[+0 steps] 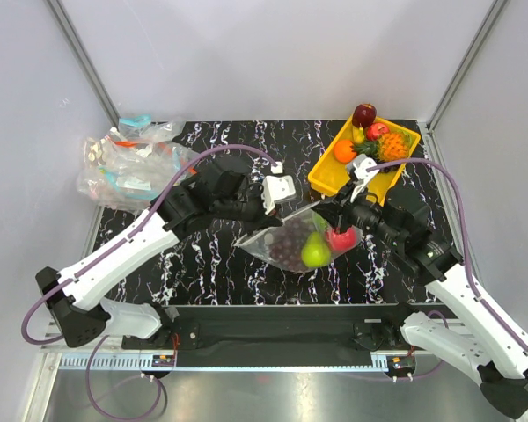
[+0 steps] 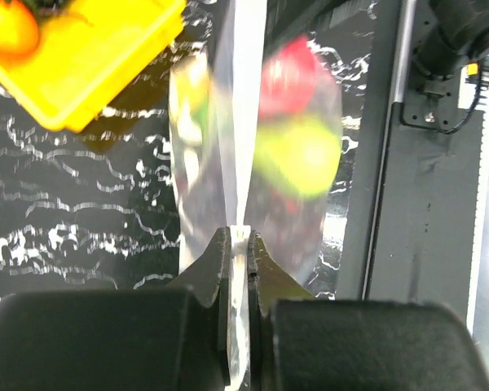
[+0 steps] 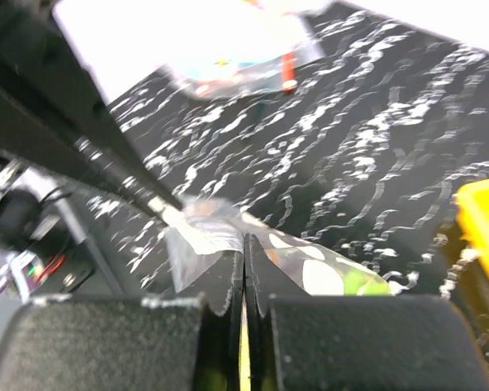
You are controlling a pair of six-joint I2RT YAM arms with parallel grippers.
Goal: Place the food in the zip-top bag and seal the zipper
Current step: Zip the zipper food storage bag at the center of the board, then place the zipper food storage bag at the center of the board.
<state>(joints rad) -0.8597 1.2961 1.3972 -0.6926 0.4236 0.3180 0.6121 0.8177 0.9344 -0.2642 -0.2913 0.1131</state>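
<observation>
I should next slide my left gripper along the pale zipper strip [image 2: 243, 98] to the bag's free corner, then swing it outward and down, as the strip runs past my fingers.
The clear zip-top bag [image 1: 277, 246] hangs just above the table's middle, held by its top edge between both grippers. Inside it are a green pear [image 1: 315, 253], a red fruit [image 1: 341, 239] and a dark grape bunch [image 1: 289, 237]. My left gripper [image 1: 286, 211] is shut on the pale zipper strip [image 2: 243, 98]; the bag [image 2: 200, 163], pear [image 2: 297, 155] and red fruit [image 2: 289, 77] blur beyond my left gripper [image 2: 240, 236]. My right gripper [image 1: 336, 211] is shut on the bag's other end [image 3: 204, 236]. White oval patches show on the film beside my right gripper [image 3: 244, 240].
A yellow tray [image 1: 326, 180] at the back right holds more toy fruit: a dark red apple [image 1: 364, 114], an orange [image 1: 345, 151] and a pineapple [image 1: 392, 145]. It also shows in both wrist views [image 2: 106, 73] [image 3: 481, 220]. A heap of other clear bags [image 1: 132, 163] lies back left.
</observation>
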